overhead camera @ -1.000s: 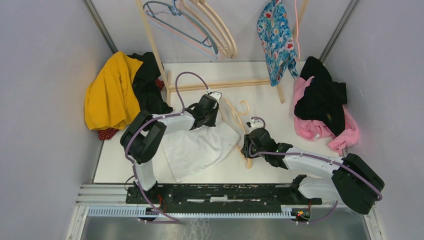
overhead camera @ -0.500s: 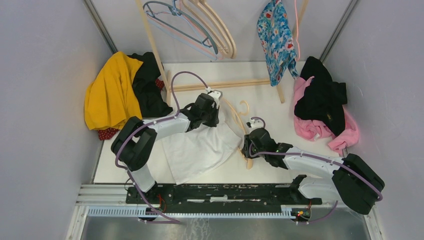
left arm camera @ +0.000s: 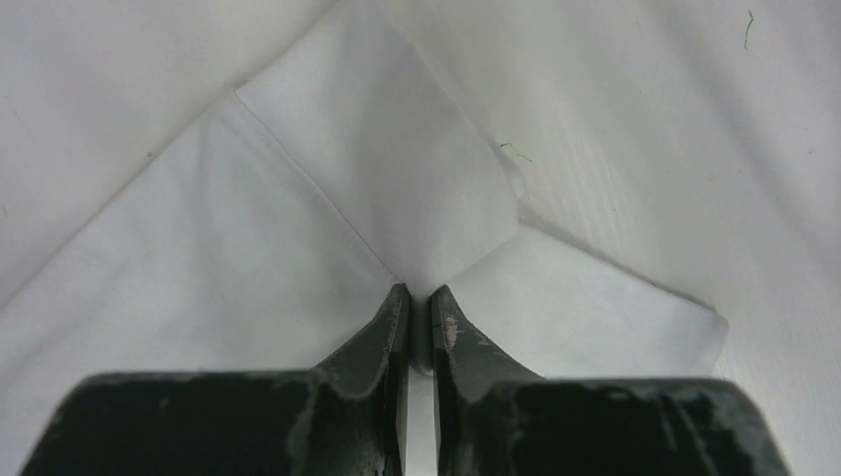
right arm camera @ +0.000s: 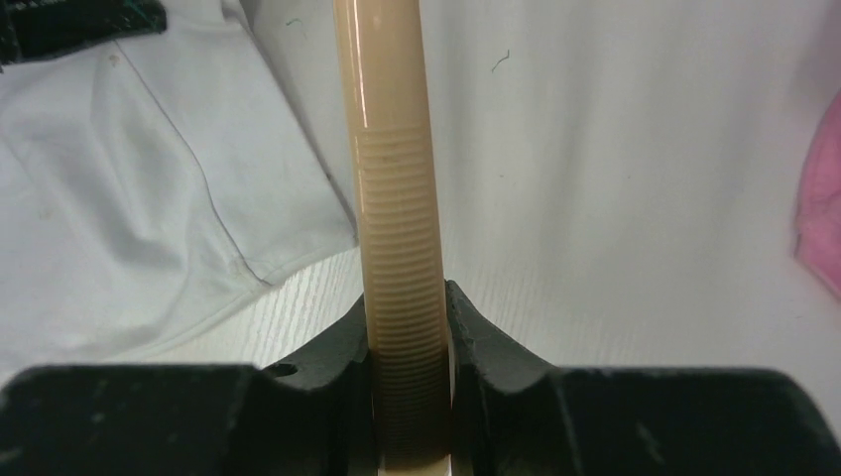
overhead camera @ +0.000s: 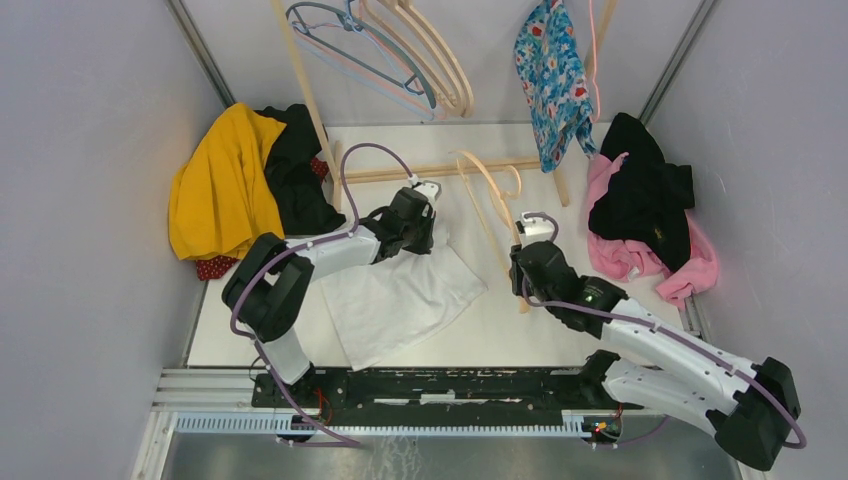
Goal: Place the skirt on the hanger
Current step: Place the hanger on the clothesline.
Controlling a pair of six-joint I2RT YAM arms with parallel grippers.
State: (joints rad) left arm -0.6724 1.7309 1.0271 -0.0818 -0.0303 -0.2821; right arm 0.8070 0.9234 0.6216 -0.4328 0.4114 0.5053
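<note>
The rack's gap (overhead camera: pixel 498 52) beside the floral garment is above and outward of my right gripper, so my right gripper should next rise outward to that gap and release the hanger.
The white skirt (overhead camera: pixel 395 300) lies flat on the table in front of the left arm. My left gripper (overhead camera: pixel 428 232) is shut on a pinched fold at the skirt's far edge (left arm camera: pixel 417 228); its fingertips (left arm camera: pixel 395 307) press the cloth between them. The beige hanger (overhead camera: pixel 487 195) is lifted off the table, to the right of the skirt and apart from it. My right gripper (overhead camera: pixel 521 272) is shut on the ribbed end of the hanger's arm (right arm camera: pixel 402 297). The hanger's hook points toward the rack's base bar.
A wooden rack (overhead camera: pixel 440 168) stands at the back with several hangers (overhead camera: pixel 400 50) and a floral garment (overhead camera: pixel 552 80) on it. A yellow and black clothes pile (overhead camera: pixel 245 185) lies at the left, a pink and black pile (overhead camera: pixel 650 215) at the right.
My right arm has raised the hanger and carried it back and to the right, away from the skirt. The left gripper has stayed on the skirt's edge.
</note>
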